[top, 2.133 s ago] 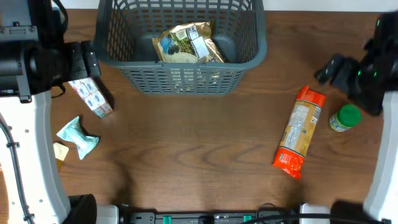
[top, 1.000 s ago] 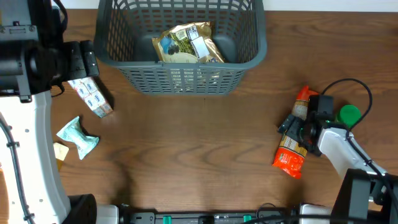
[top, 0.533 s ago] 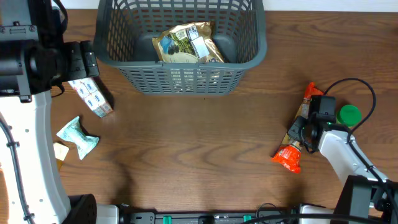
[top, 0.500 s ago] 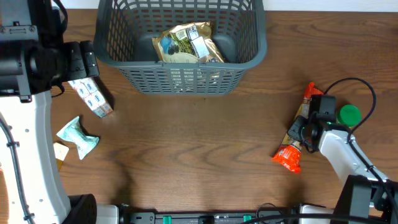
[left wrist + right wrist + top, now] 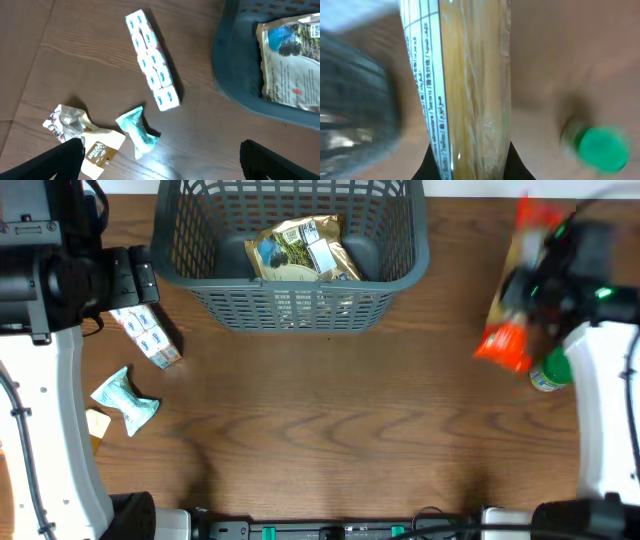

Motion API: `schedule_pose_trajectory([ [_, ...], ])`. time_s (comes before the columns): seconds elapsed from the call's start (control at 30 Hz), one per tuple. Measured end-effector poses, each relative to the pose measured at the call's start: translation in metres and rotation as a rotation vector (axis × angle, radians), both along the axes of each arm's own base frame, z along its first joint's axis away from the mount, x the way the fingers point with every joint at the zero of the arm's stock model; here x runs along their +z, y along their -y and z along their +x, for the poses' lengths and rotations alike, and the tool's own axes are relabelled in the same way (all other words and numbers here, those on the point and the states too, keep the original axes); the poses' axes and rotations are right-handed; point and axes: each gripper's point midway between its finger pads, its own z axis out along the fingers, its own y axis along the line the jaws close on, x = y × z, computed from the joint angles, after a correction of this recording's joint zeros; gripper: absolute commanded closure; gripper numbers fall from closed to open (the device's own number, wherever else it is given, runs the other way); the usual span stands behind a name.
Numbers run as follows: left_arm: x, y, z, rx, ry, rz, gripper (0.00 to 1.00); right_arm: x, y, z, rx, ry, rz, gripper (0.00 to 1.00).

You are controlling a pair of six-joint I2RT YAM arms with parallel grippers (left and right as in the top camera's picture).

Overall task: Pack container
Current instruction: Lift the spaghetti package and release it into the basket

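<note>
The container's long side runs crosswise, so my right gripper will turn the long packet next. It will swing outward and to the left in the overhead view, over the container (image 5: pixel 354 102).
The container (image 5: pixel 300 308) is a dark grey slotted basket at the table's far middle, with a printed foil bag (image 5: pixel 300 248) lying inside. My right gripper (image 5: pixel 545 275) is shut on a long spaghetti packet (image 5: pixel 512 290) with orange ends and holds it in the air to the right of the container, blurred by motion. In the right wrist view the packet (image 5: pixel 470 75) runs up from between my fingers (image 5: pixel 517 165), and the container (image 5: pixel 350 100) is a dark blur at left. My left gripper (image 5: pixel 162 162) hangs open over the left table, holding nothing, with the container's rim (image 5: pixel 235 90) to its right.
A green-capped jar (image 5: pixel 550 370) stands under the raised packet. At the left lie a white and blue strip of small boxes (image 5: pixel 145 335), a teal wrapped pack (image 5: pixel 125 400) and a small tan and white packet (image 5: pixel 97 423).
My right gripper closed on the spaghetti packet where it lay and lifted it off the table, up and toward the far right. The left arm has not moved.
</note>
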Motion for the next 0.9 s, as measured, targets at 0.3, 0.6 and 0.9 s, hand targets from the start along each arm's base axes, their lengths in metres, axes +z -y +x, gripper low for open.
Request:
schedule_pose_trajectory([
  [0.3, 0.000, 0.000, 0.000, 0.000, 0.001, 0.000, 0.01, 0.140, -0.129, -0.003, 0.755, 0.346, -0.437, 0.99],
  [0.6, 0.000, 0.000, 0.000, 0.000, 0.000, 0.000, 0.01, 0.179, -0.224, 0.034, 0.971, 0.654, -0.643, 0.99],
  [0.9, 0.000, 0.000, 0.000, 0.000, 0.000, 0.000, 0.01, 0.082, -0.310, 0.096, 1.134, 0.541, -0.641, 0.99],
])
